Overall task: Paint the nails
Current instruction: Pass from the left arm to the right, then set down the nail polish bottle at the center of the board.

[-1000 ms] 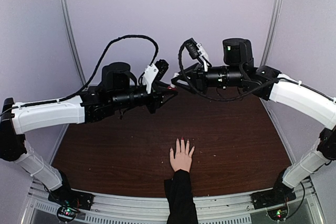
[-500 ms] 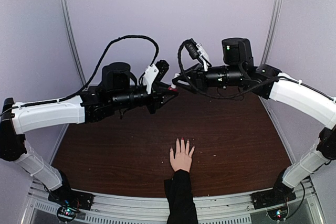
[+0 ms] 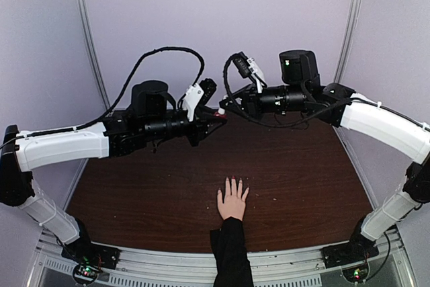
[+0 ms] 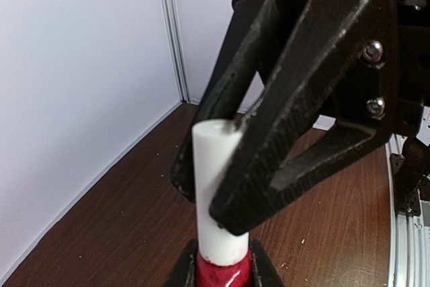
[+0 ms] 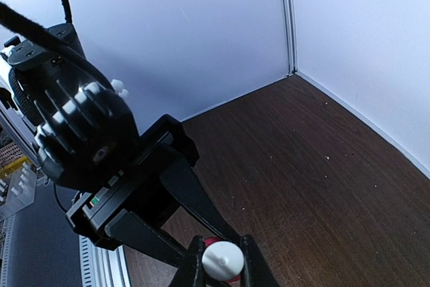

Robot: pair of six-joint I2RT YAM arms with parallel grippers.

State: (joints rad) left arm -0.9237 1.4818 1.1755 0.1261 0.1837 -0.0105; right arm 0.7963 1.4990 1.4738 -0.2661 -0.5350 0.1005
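Next, the right gripper lowers with the capped red bottle onto the clear spot and releases it, since bare wood lies open just beyond the hand's fingertips.
A pale hand [image 3: 233, 202] in a black sleeve lies flat near the table's front edge. Its nails [image 3: 233, 179] are tiny, with a hint of red on some. High above the table's back, both grippers meet. My left gripper [image 3: 215, 117] [image 4: 224, 268] is shut on a small red bottle [image 4: 224, 272] [image 5: 213, 241]. My right gripper [image 3: 226, 105] [image 5: 222, 261] is shut on the bottle's white cap [image 4: 216, 186] [image 5: 222, 259]; one of its black fingers [image 4: 295, 119] crosses the cap in the left wrist view.
The dark wooden table [image 3: 295, 166] is walled by pale panels with metal corner posts [image 3: 87, 38]. The left arm's black wrist and cable [image 5: 74, 126] fill the left of the right wrist view. Metal rails [image 3: 282, 260] run along the near edge.
My right gripper has shifted left onto the bottle's cap and its jaws have closed on it. The left arm and the hand have stayed still.
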